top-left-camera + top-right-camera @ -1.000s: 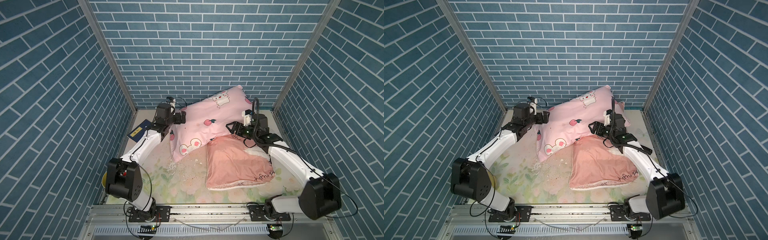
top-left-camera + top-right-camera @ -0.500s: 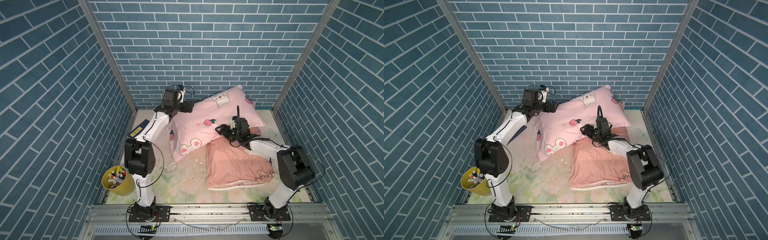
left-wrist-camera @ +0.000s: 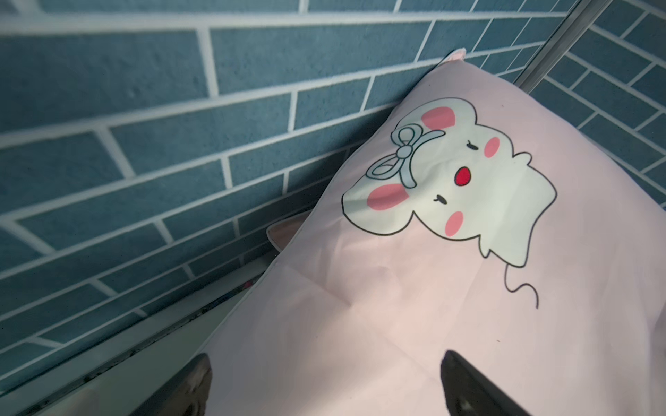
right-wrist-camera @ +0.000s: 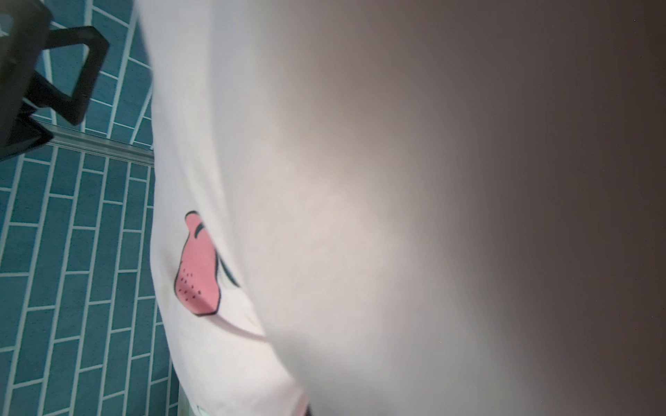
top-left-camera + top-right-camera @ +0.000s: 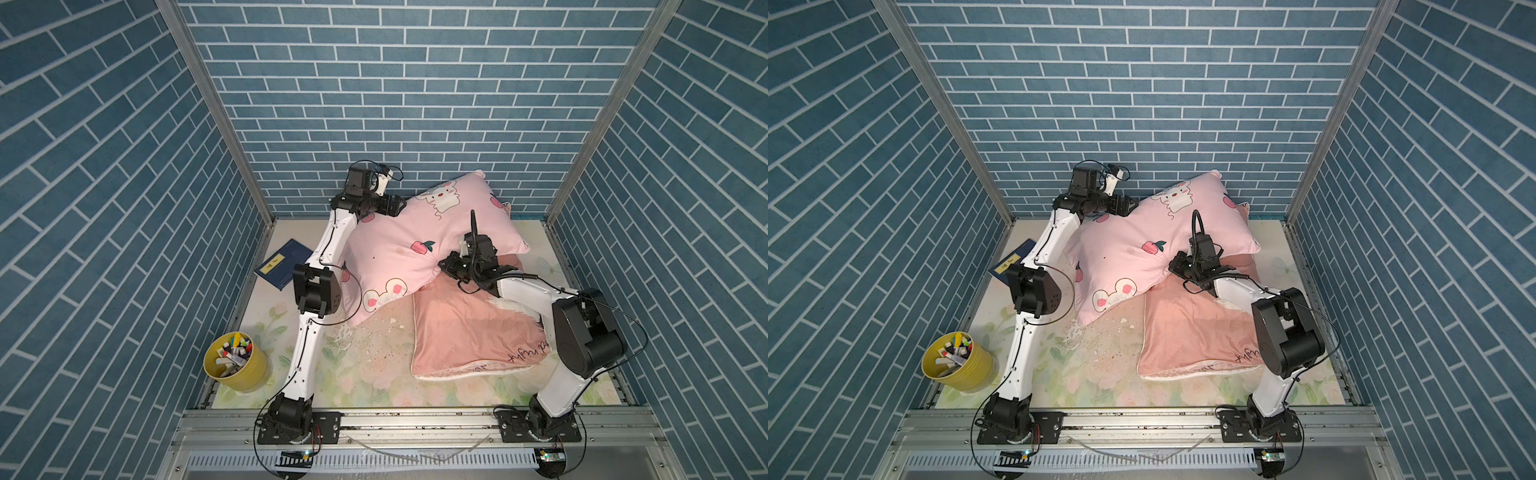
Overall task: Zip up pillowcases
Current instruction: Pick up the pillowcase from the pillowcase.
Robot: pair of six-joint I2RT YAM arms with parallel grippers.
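Observation:
My right gripper already holds the bunny pillowcase's front edge. My left gripper should go down onto the light pink fabric by the bunny pillowcase's back edge [image 5: 401, 219] [image 3: 336, 367] and close.
The light pink bunny pillowcase [image 5: 399, 249] [image 5: 1125, 249] leans against the back wall, its front edge resting on the salmon pillowcase [image 5: 469, 332] [image 5: 1187, 332] with the "good night" script. My left gripper [image 5: 397, 205] [image 3: 328, 378] hovers open over the bunny pillow's far edge, both dark fingertips [image 3: 465, 381] apart above the fabric. My right gripper [image 5: 445, 266] [image 5: 1174, 264] is shut on the bunny pillowcase's front edge, where the cloth puckers. Pale fabric [image 4: 360, 216] fills the right wrist view and hides the fingers. No zipper shows.
A yellow bucket of markers [image 5: 237, 361] stands at the front left. A blue book [image 5: 284, 262] lies by the left wall. Crumbs [image 5: 374, 345] dot the floral mat between the pillows. Brick walls close in on three sides.
My left gripper has climbed from the pillow's left edge to its far edge, still open. The right gripper slid left along the front edge and shut on it. Both elbows straightened away from the front.

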